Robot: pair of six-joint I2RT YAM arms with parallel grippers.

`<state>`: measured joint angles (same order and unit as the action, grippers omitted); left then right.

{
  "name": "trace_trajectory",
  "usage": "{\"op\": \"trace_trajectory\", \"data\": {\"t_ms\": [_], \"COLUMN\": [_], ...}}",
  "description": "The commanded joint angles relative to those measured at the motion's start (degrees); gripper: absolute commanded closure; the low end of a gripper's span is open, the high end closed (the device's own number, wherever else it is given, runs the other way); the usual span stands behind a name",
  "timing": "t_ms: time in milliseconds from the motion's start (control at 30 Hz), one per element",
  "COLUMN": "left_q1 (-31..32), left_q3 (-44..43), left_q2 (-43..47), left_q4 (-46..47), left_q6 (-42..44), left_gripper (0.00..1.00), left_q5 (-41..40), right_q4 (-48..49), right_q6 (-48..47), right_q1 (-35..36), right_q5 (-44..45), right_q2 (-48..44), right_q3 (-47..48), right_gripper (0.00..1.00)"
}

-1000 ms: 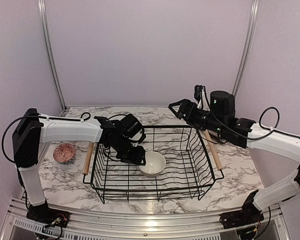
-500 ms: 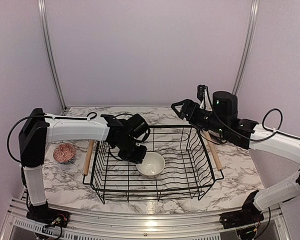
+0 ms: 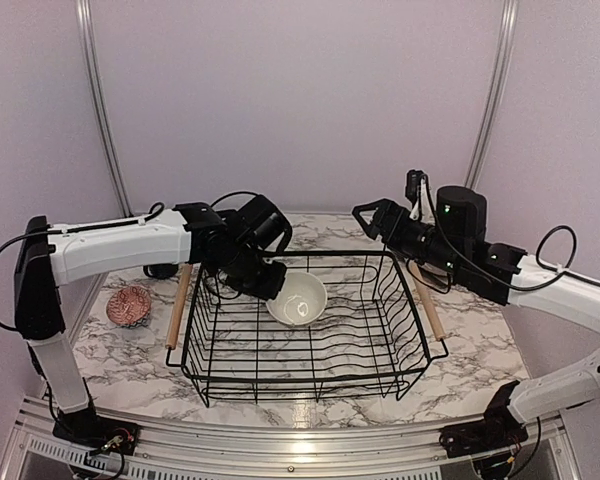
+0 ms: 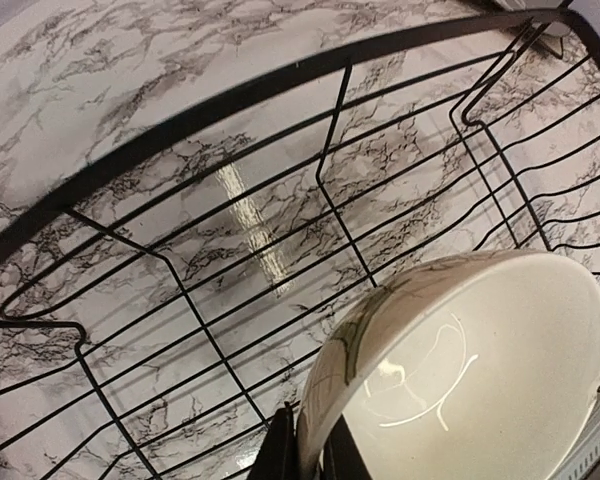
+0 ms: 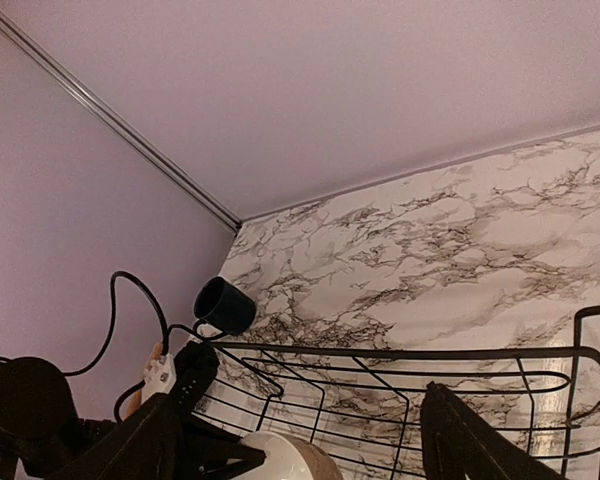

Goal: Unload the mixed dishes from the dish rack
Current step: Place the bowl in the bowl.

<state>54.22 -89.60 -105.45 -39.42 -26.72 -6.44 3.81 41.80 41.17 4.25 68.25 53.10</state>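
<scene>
My left gripper moves to the left in the top view and down next, releasing the beige bowl (image 3: 299,298) into the reddish patterned bowl (image 3: 129,304), which sits open and empty.
My left gripper (image 3: 271,287) is shut on the rim of the beige bowl (image 3: 299,298) and holds it tilted above the far middle part of the dish rack (image 3: 310,385). In the left wrist view the bowl (image 4: 470,370) fills the lower right, with one finger (image 4: 280,455) on each side of its rim, over the rack's wires (image 4: 180,125). My right gripper (image 3: 369,214) is open and empty, above the rack's far right corner. Its view shows the bowl (image 5: 285,460), the rack's rim (image 5: 380,352) and a dark mug (image 5: 223,304) on the table. A plate is partly in view, right of the rack.
A small reddish patterned bowl (image 3: 130,305) sits on the marble table (image 3: 480,385) left of the rack. The rack's wooden handles (image 3: 176,312) (image 3: 425,300) run along its sides. Walls close in the back and both sides.
My left gripper has lifted the beige bowl off the rack floor, almost straight up. My right arm has drifted slightly right and up, still open.
</scene>
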Motion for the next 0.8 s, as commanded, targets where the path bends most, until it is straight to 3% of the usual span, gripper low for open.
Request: {"op": "trace_trajectory", "data": {"t_ms": [0,200,367,600,767], "left_q1": [0.0,-2.2,-10.0,-24.3,-38.2], "left_q3": [-3.9,-0.4,5.8,16.2,23.3], "left_q2": [10.9,21.3,29.7,40.1,45.2], "left_q4": [0.8,0.9,1.0,-0.9,-1.8], "left_q6": [3.0,4.0,1.7,-3.1,-6.7], "left_gripper": [1.00,1.00,1.00,1.00,1.00], "left_q5": [-9.5,-22.2,-25.9,-26.7,-18.2], "right_q4": [0.4,2.0,-0.3,-3.5,-5.6], "right_q6": [-1.0,-3.5,-7.8,-14.8,-17.4], "right_q1": [-0.3,-0.2,-0.3,-0.3,-0.3], "right_q5": [0.7,-2.4,-2.3,1.7,4.3], "right_q2": [-1.7,-2.8,-3.7,-6.3,-7.5], "right_q3": [-0.9,-1.0,0.3,2.4,3.9], "right_gripper": [0.19,0.10,0.01,0.02,0.01]}}
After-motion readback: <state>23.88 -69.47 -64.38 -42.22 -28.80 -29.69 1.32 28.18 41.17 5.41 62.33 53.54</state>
